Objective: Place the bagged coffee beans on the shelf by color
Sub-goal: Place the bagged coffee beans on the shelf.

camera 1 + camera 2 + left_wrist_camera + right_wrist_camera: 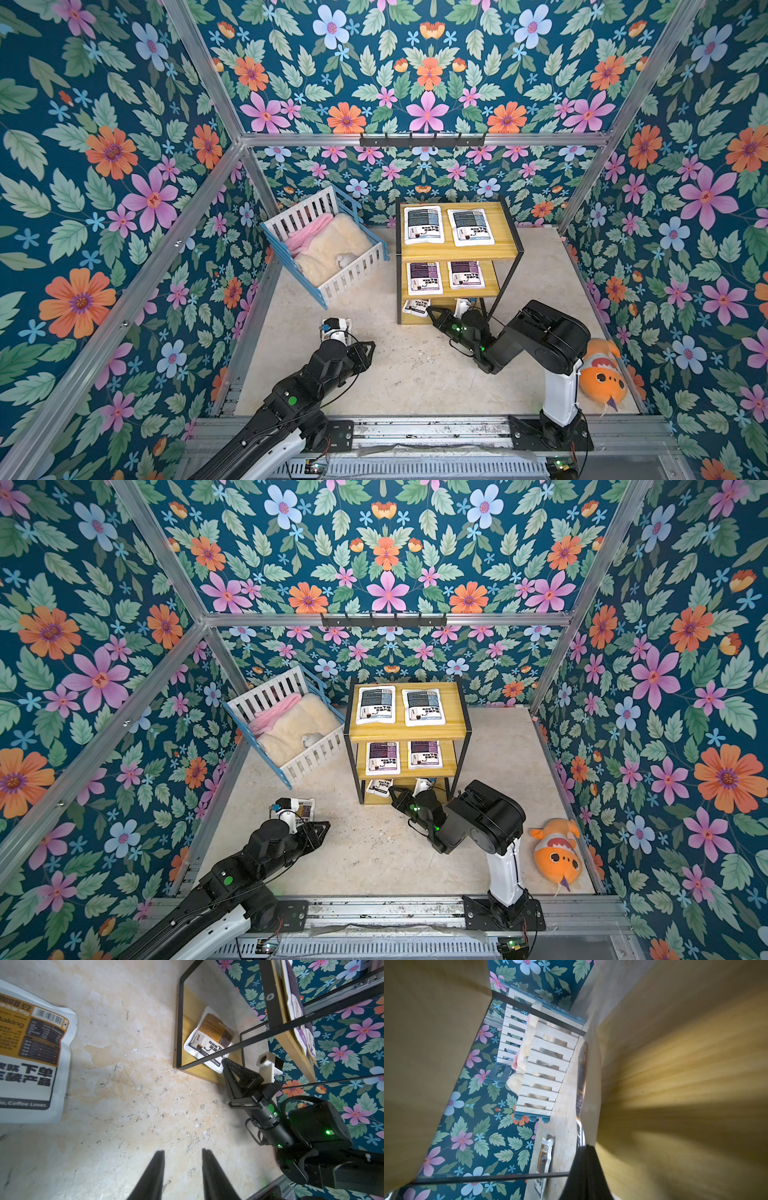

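My right gripper needs to lower a little toward the bottom board next. Only then should it release the yellow-brown bag, since the bag is over the board's crib-side end (409, 308) (609, 1042) but still held tilted above the wood.
The shelf (444, 250) holds two blue-grey bags (423, 224) on its top board and two purple bags (424, 277) on the middle board. Over the bottom board a yellow-brown bag (212, 1036) is held tilted, partly hidden in both top views (415, 306). My right gripper (224, 1061) reaches under the middle board and is shut on that bag's near edge (582, 1076). A second yellow-brown bag (31, 1053) lies flat on the floor, just past my left wrist (305, 806). My left gripper (182, 1152) hovers open over bare floor beside it, with nothing between its fingers.
A white-and-blue slatted crib (328, 245) with fleece and a pink blanket stands left of the shelf. An orange plush toy (602, 374) lies at the right wall by the right arm's base. A black hook rail (422, 141) hangs on the back wall.
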